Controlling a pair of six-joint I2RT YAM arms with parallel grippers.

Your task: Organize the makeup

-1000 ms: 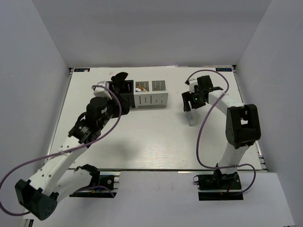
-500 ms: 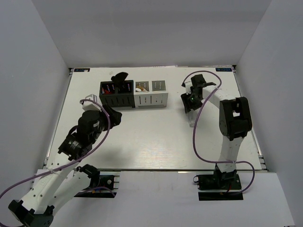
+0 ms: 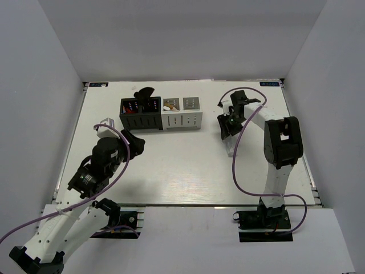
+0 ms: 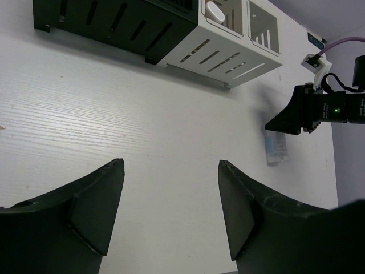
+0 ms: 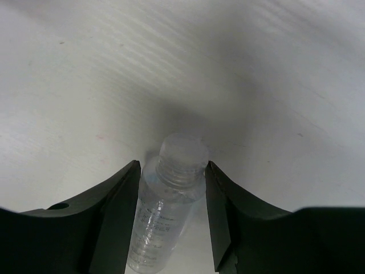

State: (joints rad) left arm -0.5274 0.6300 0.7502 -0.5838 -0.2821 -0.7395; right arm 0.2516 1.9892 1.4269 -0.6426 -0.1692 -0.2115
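Note:
My right gripper will next lift the bottle, move it over the white box's end section [image 3: 191,103], lower it inside and let go, because that section is empty.
A small clear bottle [image 5: 171,194] lies on its side on the white table, also seen in the top view [image 3: 230,146] and the left wrist view [image 4: 276,149]. My right gripper [image 5: 171,164] is down at the table with a finger against each side of the bottle's cap end, in the top view [image 3: 226,130]. My left gripper [image 4: 170,162] is open and empty, held above the table in front of the boxes, in the top view [image 3: 134,142]. Red pencils [image 3: 132,106] and a black brush [image 3: 145,92] stand in the black box. Two small bottles [image 4: 214,8] sit in the white box.
The black compartment box [image 3: 140,117] and the white compartment box [image 3: 183,119] stand side by side at the back middle of the table. The table's right edge [image 3: 302,148] runs close to the right arm.
My left arm has pulled back from the black box toward the near left. My right gripper has come down over the clear bottle and stays around it.

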